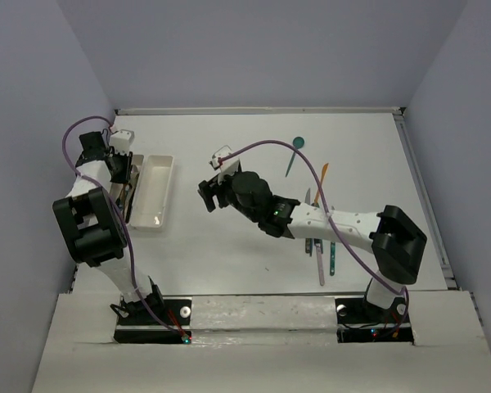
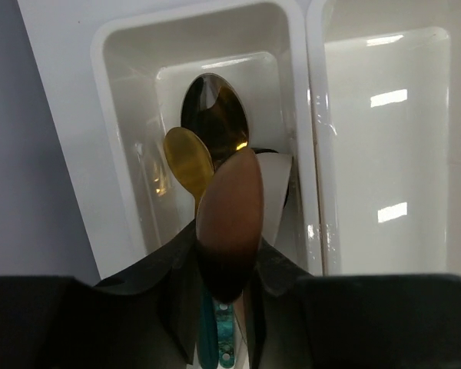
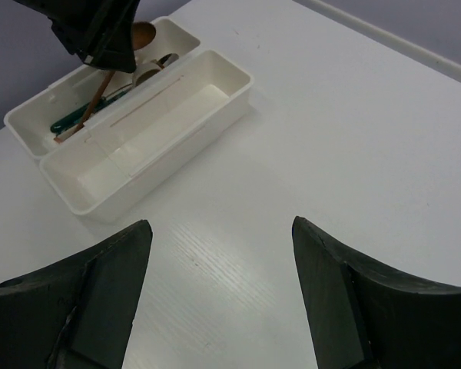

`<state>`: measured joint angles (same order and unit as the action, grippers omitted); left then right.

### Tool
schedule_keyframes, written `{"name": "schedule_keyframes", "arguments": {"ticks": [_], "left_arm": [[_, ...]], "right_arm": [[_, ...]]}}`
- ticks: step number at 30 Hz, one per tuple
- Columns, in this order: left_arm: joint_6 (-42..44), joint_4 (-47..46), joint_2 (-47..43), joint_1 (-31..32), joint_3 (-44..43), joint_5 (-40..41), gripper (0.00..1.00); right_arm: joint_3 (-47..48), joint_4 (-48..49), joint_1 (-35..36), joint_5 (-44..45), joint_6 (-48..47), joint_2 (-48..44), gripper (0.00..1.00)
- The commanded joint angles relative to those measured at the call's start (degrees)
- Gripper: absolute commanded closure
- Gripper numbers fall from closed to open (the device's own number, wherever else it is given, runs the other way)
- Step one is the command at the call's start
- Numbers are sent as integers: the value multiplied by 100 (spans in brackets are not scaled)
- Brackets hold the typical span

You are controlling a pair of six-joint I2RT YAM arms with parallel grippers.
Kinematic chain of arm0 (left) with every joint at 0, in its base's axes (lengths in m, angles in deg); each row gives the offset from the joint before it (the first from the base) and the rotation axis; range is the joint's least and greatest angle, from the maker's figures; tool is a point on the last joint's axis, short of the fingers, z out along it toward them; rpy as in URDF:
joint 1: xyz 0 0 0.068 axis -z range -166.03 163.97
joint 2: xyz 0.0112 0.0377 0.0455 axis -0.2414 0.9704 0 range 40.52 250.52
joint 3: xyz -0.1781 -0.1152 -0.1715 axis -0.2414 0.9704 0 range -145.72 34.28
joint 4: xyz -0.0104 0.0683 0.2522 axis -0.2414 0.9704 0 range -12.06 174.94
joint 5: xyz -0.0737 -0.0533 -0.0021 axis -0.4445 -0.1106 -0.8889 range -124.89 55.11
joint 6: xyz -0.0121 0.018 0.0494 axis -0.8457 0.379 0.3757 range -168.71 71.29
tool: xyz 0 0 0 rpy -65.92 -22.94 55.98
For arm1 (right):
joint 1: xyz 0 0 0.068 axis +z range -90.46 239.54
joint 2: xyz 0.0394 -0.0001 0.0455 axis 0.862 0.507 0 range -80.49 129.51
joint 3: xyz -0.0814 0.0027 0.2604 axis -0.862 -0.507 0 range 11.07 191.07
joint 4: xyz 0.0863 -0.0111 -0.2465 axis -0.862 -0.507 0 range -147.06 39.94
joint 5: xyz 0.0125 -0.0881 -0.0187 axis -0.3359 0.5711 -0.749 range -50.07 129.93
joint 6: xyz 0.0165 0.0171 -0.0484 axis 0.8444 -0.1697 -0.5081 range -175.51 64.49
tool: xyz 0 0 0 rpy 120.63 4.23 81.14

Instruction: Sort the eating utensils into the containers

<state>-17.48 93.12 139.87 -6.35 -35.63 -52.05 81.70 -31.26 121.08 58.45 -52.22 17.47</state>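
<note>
The teal spoon's handle [image 1: 290,164] is away from the other utensils, so I will next move my right gripper outward and to the right in the top view, then down onto the handle.
My left gripper [image 1: 121,176] hangs over the left of the two joined white trays [image 1: 129,214] and is shut on a brown spoon [image 2: 230,211], whose bowl sticks out past the jaws. In the left wrist view that tray [image 2: 123,146] holds a gold spoon [image 2: 188,157], a dark shiny spoon [image 2: 213,115] and a teal handle [image 2: 224,330]. The right tray [image 2: 384,154] is empty. My right gripper [image 1: 209,195] is open and empty above bare table, right of the trays [image 3: 150,142]. Loose utensils lie on the right: a teal spoon [image 1: 295,151], an orange knife [image 1: 323,176], and several by the right arm [image 1: 321,258].
The table's back edge [image 1: 262,110] and purple walls bound the space. The left arm's body [image 1: 90,229] stands just left of the trays. A purple cable [image 1: 270,147] loops over the right arm.
</note>
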Motion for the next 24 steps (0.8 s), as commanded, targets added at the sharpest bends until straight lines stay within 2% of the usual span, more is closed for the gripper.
{"name": "schedule_keyframes", "arguments": {"ticks": [1, 3, 7, 14, 17, 24], "left_arm": [[104, -164, 84, -25, -251, 196, 60], [68, -226, 67, -25, -269, 205, 55], [-28, -331, 23, -25, -321, 214, 55], [-11, -384, 76, -16, -322, 319, 53], [-28, -402, -161, -16, -173, 110, 51], [-213, -446, -899, -16, -146, -120, 45]], "right_arm": [[504, -701, -335, 389, 391, 92, 21], [592, -965, -668, 345, 724, 110, 21], [531, -1362, -1204, 2, 1165, 49, 22], [399, -1538, -1311, 178, 937, 40, 22], [468, -1766, -1433, 134, 980, 57, 22], [820, -2452, -2453, -385, 1560, 277, 22]]}}
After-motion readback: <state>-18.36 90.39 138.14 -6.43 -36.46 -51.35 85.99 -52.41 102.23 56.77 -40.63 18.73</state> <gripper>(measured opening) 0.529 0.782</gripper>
